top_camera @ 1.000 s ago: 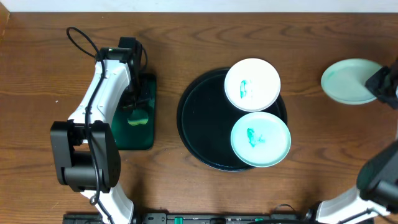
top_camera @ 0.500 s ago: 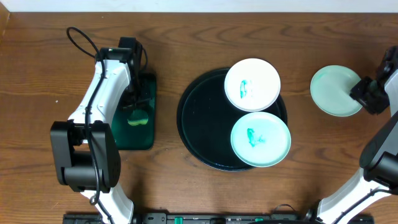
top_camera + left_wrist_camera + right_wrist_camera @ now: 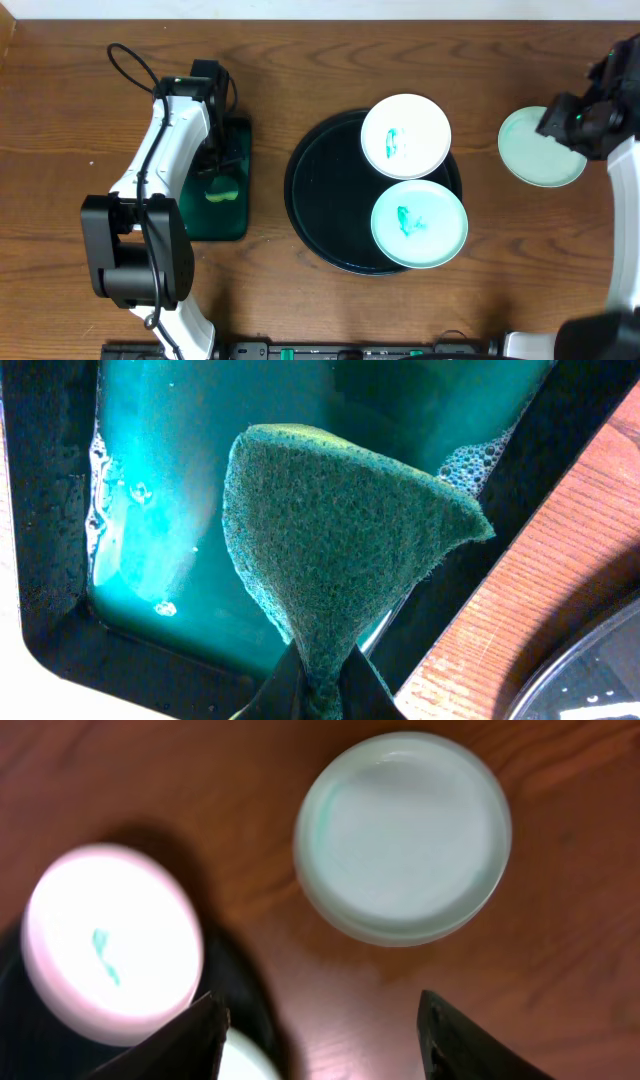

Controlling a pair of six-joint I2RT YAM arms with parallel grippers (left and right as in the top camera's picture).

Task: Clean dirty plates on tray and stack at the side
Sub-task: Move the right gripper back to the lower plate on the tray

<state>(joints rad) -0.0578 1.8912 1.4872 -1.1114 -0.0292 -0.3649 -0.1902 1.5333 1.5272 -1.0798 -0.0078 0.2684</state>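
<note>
Next, my right gripper will go left in the overhead view and down to the mint plate, onto its overhanging rim (image 3: 461, 229) (image 3: 260, 1063), as the plate, still smeared, lies below and back.
The round black tray (image 3: 318, 205) carries a white plate (image 3: 405, 136) and a pale mint plate (image 3: 419, 224), each with a teal smear at its centre. Another mint plate (image 3: 535, 155), without a smear, lies on the bare table to the right. My right gripper (image 3: 556, 120) hovers over its far edge, open and empty. From the right wrist, this plate (image 3: 402, 838) lies ahead of the open gripper (image 3: 322, 1025), with the white plate (image 3: 110, 942) to the left. My left gripper (image 3: 322, 688) is shut on a green sponge (image 3: 340, 540).
A rectangular dark green tray (image 3: 232, 215) of soapy teal water (image 3: 170, 490) stands left of the black tray, with the left arm (image 3: 165, 140) reaching over it. Bare wooden table (image 3: 500, 290) surrounds the trays.
The right gripper carried the clean mint plate a little to the left, opened and let it go on the table, then pulled away towards the far side. The left arm has not moved.
</note>
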